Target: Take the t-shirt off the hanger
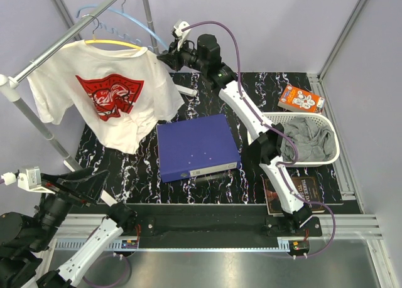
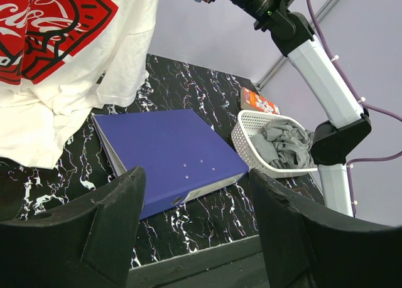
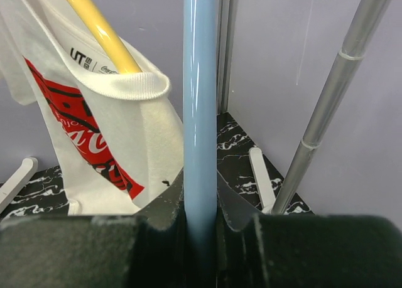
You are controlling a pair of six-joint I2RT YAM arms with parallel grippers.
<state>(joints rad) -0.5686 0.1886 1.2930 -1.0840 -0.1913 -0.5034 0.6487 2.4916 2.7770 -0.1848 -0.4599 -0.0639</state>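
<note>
My right gripper shifts toward the rack's upright pole (image 1: 148,15) (image 3: 328,100), away from the shirt, next. It then lets go of the blue hanger's arm, since that hanger's hook already hangs on the rail.
A white t-shirt (image 1: 107,100) with a red print hangs on a yellow hanger (image 1: 113,43) from the slanted metal rail (image 1: 56,46) at the back left. Its collar (image 3: 129,84) wraps the yellow hanger's arm (image 3: 100,31). Behind it hangs a bare light-blue hanger (image 1: 135,21). My right gripper (image 1: 164,54) is shut on that blue hanger's arm (image 3: 200,81), just right of the shirt's shoulder. My left gripper (image 2: 196,181) stands open and empty high at the front left (image 1: 94,187).
A blue binder (image 1: 196,147) lies flat mid-table. A white basket (image 1: 333,157) holding grey cloth sits at the right, with an orange box (image 1: 300,98) behind it and a dark book (image 1: 301,191) in front. The rack's upright pole (image 3: 333,93) stands close to my right gripper.
</note>
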